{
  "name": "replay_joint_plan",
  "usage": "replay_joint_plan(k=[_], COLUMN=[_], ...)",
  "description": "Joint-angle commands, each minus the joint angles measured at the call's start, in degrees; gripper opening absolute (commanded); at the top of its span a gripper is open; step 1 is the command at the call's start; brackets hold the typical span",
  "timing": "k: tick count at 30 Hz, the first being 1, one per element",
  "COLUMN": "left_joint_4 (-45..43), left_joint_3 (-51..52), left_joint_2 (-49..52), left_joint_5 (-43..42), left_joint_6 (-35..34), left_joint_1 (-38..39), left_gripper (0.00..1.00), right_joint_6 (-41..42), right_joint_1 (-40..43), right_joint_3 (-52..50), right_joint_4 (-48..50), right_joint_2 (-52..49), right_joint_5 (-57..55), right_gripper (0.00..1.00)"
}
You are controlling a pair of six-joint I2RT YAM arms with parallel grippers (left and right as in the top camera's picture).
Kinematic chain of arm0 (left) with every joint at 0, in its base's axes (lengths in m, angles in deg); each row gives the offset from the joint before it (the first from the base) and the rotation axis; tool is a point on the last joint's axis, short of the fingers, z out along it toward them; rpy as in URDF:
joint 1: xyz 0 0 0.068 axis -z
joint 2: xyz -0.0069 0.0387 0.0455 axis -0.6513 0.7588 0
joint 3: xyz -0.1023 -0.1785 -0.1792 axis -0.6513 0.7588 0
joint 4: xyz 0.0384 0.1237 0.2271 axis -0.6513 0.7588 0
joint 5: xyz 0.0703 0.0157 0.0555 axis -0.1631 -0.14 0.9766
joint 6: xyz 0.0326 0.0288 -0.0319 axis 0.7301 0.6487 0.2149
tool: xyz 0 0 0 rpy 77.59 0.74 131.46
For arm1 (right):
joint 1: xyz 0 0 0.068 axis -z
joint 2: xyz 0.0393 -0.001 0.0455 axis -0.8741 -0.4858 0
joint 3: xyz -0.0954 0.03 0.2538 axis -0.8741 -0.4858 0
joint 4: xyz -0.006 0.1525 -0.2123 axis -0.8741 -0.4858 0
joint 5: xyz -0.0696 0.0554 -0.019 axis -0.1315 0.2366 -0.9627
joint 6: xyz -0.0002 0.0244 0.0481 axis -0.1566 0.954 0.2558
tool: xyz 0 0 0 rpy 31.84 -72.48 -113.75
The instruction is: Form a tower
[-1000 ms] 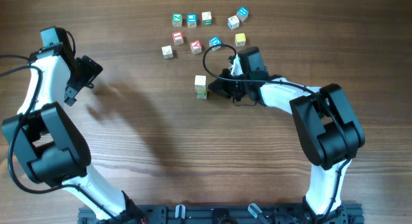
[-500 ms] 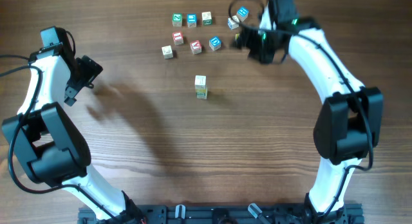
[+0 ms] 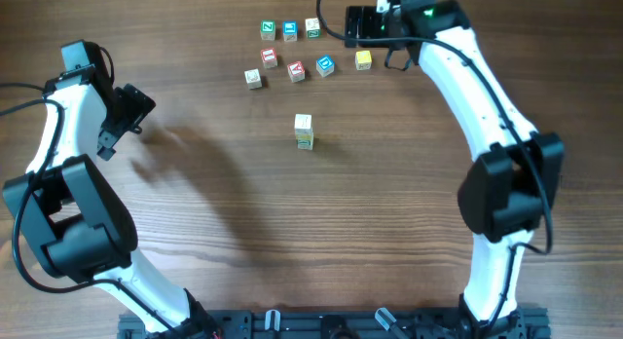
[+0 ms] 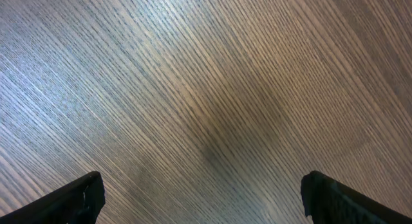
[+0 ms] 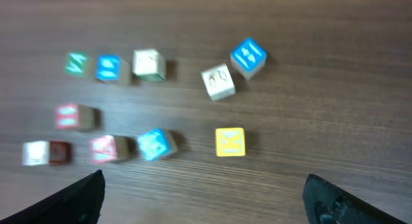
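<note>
My right gripper will next lower its open fingers astride the yellow cube (image 3: 363, 60) (image 5: 230, 141) and close them, because the cube is below the gripper with bare wood on both its sides.
The tower (image 3: 304, 131) stands alone mid-table: a short stack with a pale cube on top and a white cube with green marking under it. It does not show in either wrist view. My right gripper (image 3: 362, 25) is open and empty, raised over the group of loose letter cubes at the back. Below my right gripper (image 5: 209, 201) lie a yellow cube (image 5: 230, 141), a blue cube (image 5: 248, 56) and a white cube (image 5: 218, 82). Far to the left, my left gripper (image 3: 125, 117) is open over bare wood, and nothing lies between the jaws of my left gripper (image 4: 203, 201).
More loose cubes lie in two rows at the back: green (image 3: 267, 29), blue (image 3: 289, 29), white (image 3: 312, 27), red (image 3: 269, 56), white (image 3: 253, 78), red (image 3: 296, 71), blue (image 3: 325, 65) and yellow (image 3: 363, 58).
My right gripper opened, then swung from beside the tower to the back, above the loose cubes. The tower stayed standing. The left arm has not moved.
</note>
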Motion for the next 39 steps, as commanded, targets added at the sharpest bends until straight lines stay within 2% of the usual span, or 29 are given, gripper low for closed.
replay_joint_plan(k=[1,5,8,12,15,18,19,20,21,25,26,29,30,34,39], left_joint_4=[0.0,0.0,0.0,0.0,0.0,0.0,0.0,0.0,0.0,0.0,0.0,0.0,0.0,0.0,0.0], left_joint_3=[-0.59,-0.59,-0.59,-0.59,-0.59,-0.59,-0.59,-0.59,-0.59,-0.59,-0.59,-0.59,-0.59,-0.59,-0.59], left_joint_2=[-1.16,-1.16,-1.16,-1.16,-1.16,-1.16,-1.16,-1.16,-1.16,-1.16,-1.16,-1.16,-1.16,-1.16,-1.16], left_joint_5=[0.52,0.52,0.52,0.52,0.52,0.52,0.52,0.52,0.52,0.52,0.52,0.52,0.52,0.52,0.52], left_joint_6=[-0.2,-0.2,-0.2,-0.2,-0.2,-0.2,-0.2,-0.2,-0.2,-0.2,-0.2,-0.2,-0.2,-0.2,-0.2], left_joint_1=[-0.09,-0.09,-0.11,-0.09,-0.11,-0.11,-0.09,-0.11,-0.11,-0.09,-0.11,-0.11,-0.11,-0.11,-0.09], left_gripper=[1.0,1.0,1.0,1.0,1.0,1.0,1.0,1.0,1.0,1.0,1.0,1.0,1.0,1.0,1.0], right_joint_6=[-2.45,-2.51,-2.47,-2.64,-2.64,-2.56,-2.43,-2.45,-2.45,-2.49,-2.45,-2.29,-2.32,-2.36,-2.27], right_joint_1=[0.17,0.26,0.26,0.35,0.37,0.37,0.37,0.39,0.42,0.39,0.39,0.39,0.39,0.39,0.37], right_joint_3=[0.02,0.02,0.02,0.0,0.0,0.0,0.0,0.0,0.0,-0.7,-1.03,-1.73,-1.9,-2.4,-2.4], right_joint_4=[0.28,1.68,2.78,4.24,5.14,5.97,6.05,6.03,6.01,7.82,8.66,10.01,9.99,10.19,10.14], right_joint_2=[-5.57,-10.16,-12.63,-14.56,-15.15,-15.3,-15.3,-15.3,-15.3,-15.32,-15.32,-15.32,-15.32,-15.32,-15.41], right_joint_5=[-1.86,-2.1,-3.69,-4.63,-4.63,-4.63,-4.63,-4.66,-4.63,-3.61,-3.61,-3.54,-3.56,-3.54,-3.54], right_gripper=[1.0,0.99,0.91,0.87,0.74,0.48,0.43,0.44,0.53,0.54,0.53,0.36,0.35,0.43,0.38])
